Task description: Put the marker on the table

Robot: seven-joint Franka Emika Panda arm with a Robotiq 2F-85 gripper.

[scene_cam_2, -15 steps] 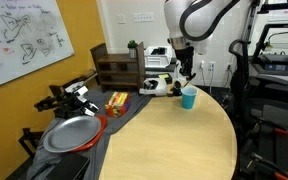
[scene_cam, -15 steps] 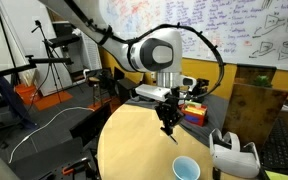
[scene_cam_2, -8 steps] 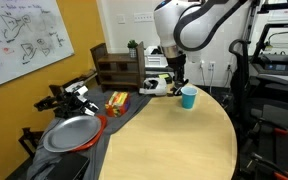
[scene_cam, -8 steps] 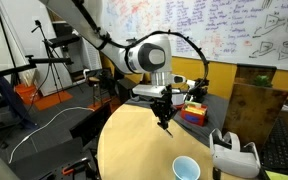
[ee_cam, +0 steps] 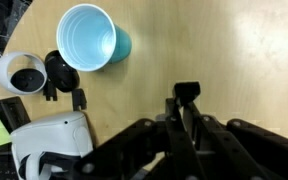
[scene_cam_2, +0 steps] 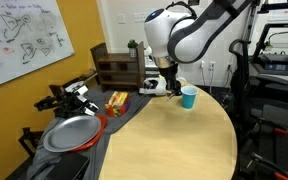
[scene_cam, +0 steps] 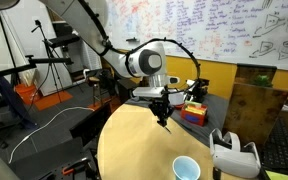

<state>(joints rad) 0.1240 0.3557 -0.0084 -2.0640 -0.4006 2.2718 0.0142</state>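
The bare wood of the table is below the gripper's fingers, so the gripper will next lower and ease away from the light-blue cup to release the marker.
My gripper [scene_cam: 164, 116] hangs over the far part of the round pale wooden table [scene_cam: 134, 145], well above its top. In the wrist view the fingers [ee_cam: 187, 125] are closed together, and a small dark piece, the marker [ee_cam: 187, 92], sticks out at their tips. In an exterior view the marker [scene_cam: 166, 125] shows as a short dark stub below the fingers. In an exterior view the gripper [scene_cam_2: 171, 86] shows plainly below the arm's wrist. The table [scene_cam_2: 174, 140] below it is bare wood.
A light-blue cup [scene_cam: 186, 168] [scene_cam_2: 189, 97] [ee_cam: 89, 38] stands on the table near its edge. A white headset [scene_cam: 232, 152] [ee_cam: 44, 145] lies beside it. A red box of coloured packets, an open wooden shelf and a grey pan [scene_cam_2: 69, 133] sit on the dark desk.
The arm has swung a little away from the cup with the marker still gripped. The cup and headset have not moved.
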